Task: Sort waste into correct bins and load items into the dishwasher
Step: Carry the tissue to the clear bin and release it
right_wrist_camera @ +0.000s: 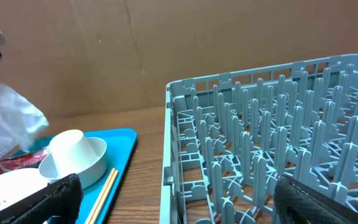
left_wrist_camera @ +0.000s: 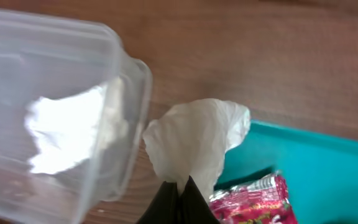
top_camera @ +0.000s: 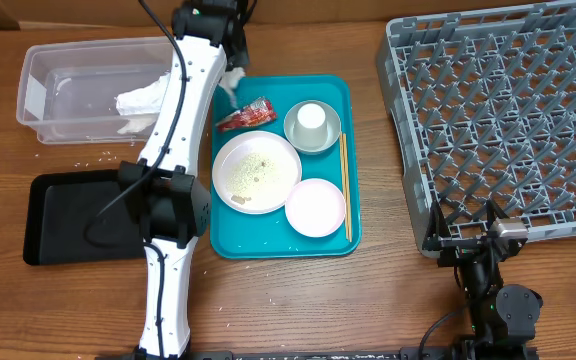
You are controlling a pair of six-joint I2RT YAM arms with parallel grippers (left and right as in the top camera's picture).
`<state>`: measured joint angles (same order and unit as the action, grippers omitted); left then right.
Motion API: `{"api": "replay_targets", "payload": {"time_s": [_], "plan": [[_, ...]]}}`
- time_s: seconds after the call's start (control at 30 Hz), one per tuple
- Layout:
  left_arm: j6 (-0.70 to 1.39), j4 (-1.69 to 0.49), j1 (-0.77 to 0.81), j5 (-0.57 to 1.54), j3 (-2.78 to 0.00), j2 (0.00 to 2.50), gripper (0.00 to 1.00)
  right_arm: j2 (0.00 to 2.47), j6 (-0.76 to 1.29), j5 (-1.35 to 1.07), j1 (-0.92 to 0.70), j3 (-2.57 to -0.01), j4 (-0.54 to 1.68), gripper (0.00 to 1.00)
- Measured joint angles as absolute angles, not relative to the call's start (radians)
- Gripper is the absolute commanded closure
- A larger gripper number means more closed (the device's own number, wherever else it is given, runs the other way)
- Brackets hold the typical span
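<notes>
My left gripper next rises, crosses left in the overhead view over the bare bottom of the tub (top_camera: 68, 62) holding a napkin, and lets this one go.
My left gripper (left_wrist_camera: 184, 190) is shut on a crumpled white napkin (left_wrist_camera: 197, 140), held just above the teal tray's (left_wrist_camera: 316, 168) far left corner, beside the clear tub (left_wrist_camera: 129, 81). Another white napkin (top_camera: 140, 102) lies in that tub (top_camera: 68, 62). A red sauce packet (top_camera: 248, 115) lies on the tray under the gripper. A white cup (top_camera: 312, 118) stands in the grey-green bowl (top_camera: 330, 138). The large plate (top_camera: 256, 172) carries rice grains, the small plate (top_camera: 315, 207) is beside it, and chopsticks (top_camera: 344, 185) lie to the right. My right gripper (right_wrist_camera: 185, 205) is open, low at the dish rack's (top_camera: 503, 120) near left corner.
A black tray (top_camera: 68, 215) lies in front of the clear tub, partly under the left arm. Loose rice grains (top_camera: 96, 156) are scattered on the wooden table between them. The left arm's white links cross the gap between tub and teal tray (top_camera: 353, 150).
</notes>
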<state>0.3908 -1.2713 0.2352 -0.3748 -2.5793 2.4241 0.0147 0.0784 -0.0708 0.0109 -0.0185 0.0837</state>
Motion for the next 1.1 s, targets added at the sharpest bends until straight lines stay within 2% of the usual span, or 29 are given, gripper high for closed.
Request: {"api": "replay_targets", "payload": {"time_s": [0.43, 0.7, 0.97, 1.03, 1.07, 1.1], "plan": [[0.441, -1.360, 0.206, -0.543, -2.730, 2.368, 0.96, 0.015, 0.078, -0.071, 0.011, -0.019, 0.083, 0.00], [0.514, -1.361, 0.042, -0.548, -2.756, 2.273, 0.95, 0.015, 0.078, -0.070, 0.010, -0.019, 0.083, 0.00], [0.542, -1.341, -0.114, -0.442, -2.756, 2.324, 0.91, 0.015, 0.078, -0.071, 0.011, -0.019, 0.083, 0.00], [0.548, -1.339, -0.134, -0.421, -2.756, 2.352, 0.77, 0.015, 0.078, -0.071, 0.011, -0.019, 0.083, 0.00], [0.553, -1.339, -0.145, -0.409, -2.756, 2.370, 0.57, 0.015, 0.078, -0.071, 0.011, -0.019, 0.083, 0.00], [0.554, -1.340, -0.159, -0.391, -2.756, 2.393, 0.24, 0.015, 0.078, -0.071, 0.011, -0.019, 0.083, 0.00]]}}
